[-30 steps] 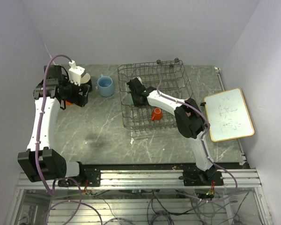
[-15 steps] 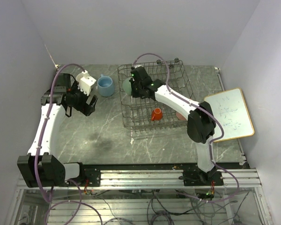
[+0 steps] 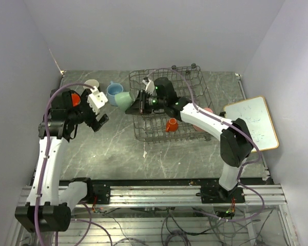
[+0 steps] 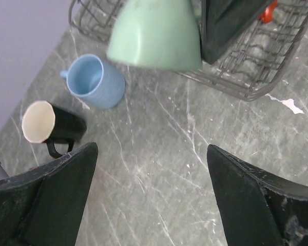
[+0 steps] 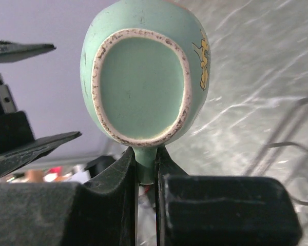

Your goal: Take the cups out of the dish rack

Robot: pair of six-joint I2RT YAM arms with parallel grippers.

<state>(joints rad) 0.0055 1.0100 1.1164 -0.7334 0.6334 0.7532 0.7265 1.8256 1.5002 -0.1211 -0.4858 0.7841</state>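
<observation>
My right gripper is on the cup's handle, so I need to move my left gripper toward the pale green cup next and put its open fingers on both sides of the cup's free rim.
My right gripper is shut on the handle of the pale green cup. It holds the cup on its side in the air over the left rim of the grey wire dish rack, as the top view shows for the gripper and the cup. My left gripper is open and empty, just left of the cup; its wrist view shows the cup above bare table. A tiny orange cup and a pink tumbler sit in the rack.
On the table left of the rack stand a light blue mug, a black mug with a cream inside, and an orange mug behind my left arm. A white board lies right of the rack.
My right gripper has lifted the pale green cup out of the rack and carried it left over the rim. My left gripper has left the mugs and swung toward the cup.
</observation>
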